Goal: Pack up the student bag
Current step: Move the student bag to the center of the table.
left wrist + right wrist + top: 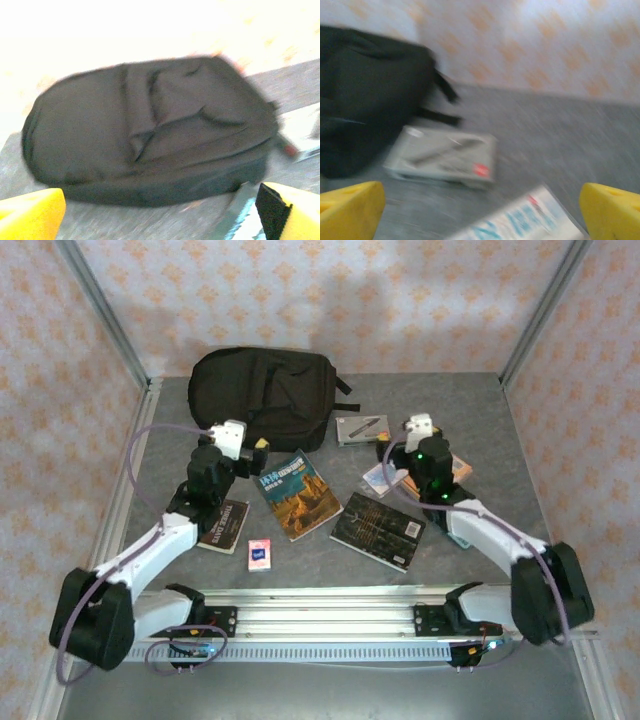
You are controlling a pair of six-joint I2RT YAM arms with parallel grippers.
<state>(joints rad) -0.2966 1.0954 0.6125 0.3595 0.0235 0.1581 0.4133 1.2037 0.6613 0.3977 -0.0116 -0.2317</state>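
The bag's end by the straps is nearest, so next I need to bring my open right gripper outward past the grey box [361,428], tip it down and lower it onto that end.
The student bag [265,395] is a large black backpack lying flat at the back of the grey table, zippers shut as far as I can see. My left gripper [262,447] hovers just in front of its near edge, jaws open and empty. In the left wrist view the bag [150,130] spreads across the picture beyond the yellow fingertips [30,215] of the left gripper [160,220]. My right gripper [408,432] stands open near a grey box [361,428]. The right wrist view is blurred: the right gripper [480,215] is empty, the bag [365,95] at left.
A blue-and-orange book [298,492], a black book [378,530], a dark book [225,525] under the left arm and a small card box [260,555] lie mid-table. A white-blue booklet [530,220] and the grey box [442,157] lie ahead of the right gripper. Patterned walls enclose the table.
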